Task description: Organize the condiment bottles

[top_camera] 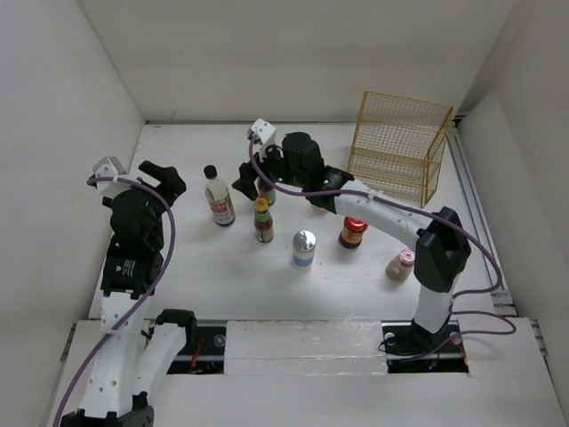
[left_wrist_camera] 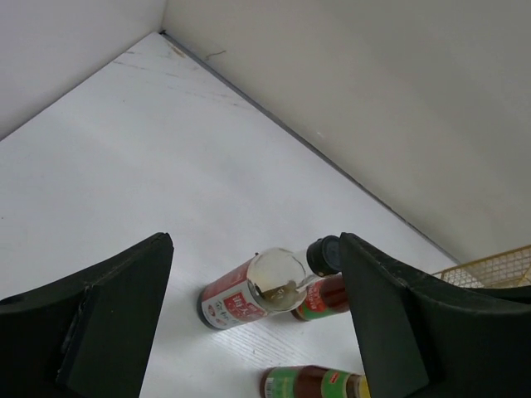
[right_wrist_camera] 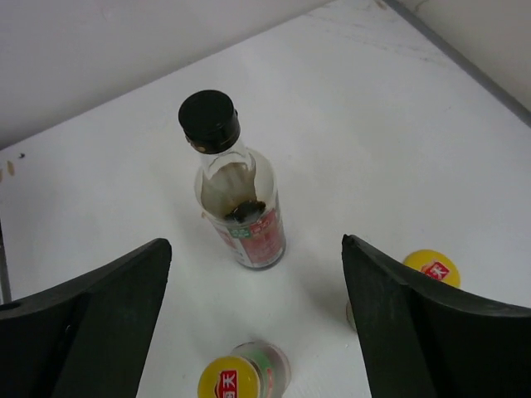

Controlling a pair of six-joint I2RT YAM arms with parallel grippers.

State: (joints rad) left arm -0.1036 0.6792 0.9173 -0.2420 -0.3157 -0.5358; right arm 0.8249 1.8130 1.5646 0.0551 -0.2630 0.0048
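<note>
Next, my right gripper first shifts to the left in the top view to get open fingers around that neck (top_camera: 213, 183) (right_wrist_camera: 226, 163). The black-capped bottle stands upright, its neck free.
The black-capped bottle (top_camera: 219, 197) stands upright left of centre; it also shows in the left wrist view (left_wrist_camera: 249, 294) and the right wrist view (right_wrist_camera: 241, 207). Two dark yellow-capped bottles stand beside it, one in the open (top_camera: 263, 221), one (top_camera: 268, 192) partly under my right gripper (top_camera: 253, 173). That gripper is open and empty above them (right_wrist_camera: 257, 242). The silver-capped white bottle (top_camera: 304, 249), the red-lidded jar (top_camera: 353, 232) and the pink-capped bottle (top_camera: 402, 264) stand further right. My left gripper (top_camera: 164, 178) is open and empty, left of the black-capped bottle (left_wrist_camera: 255, 240). The cream bottle is mostly hidden under my right arm.
A yellow wire rack (top_camera: 400, 147) stands at the back right; a corner of it shows in the left wrist view (left_wrist_camera: 489, 267). White walls close the table on the left, back and right.
</note>
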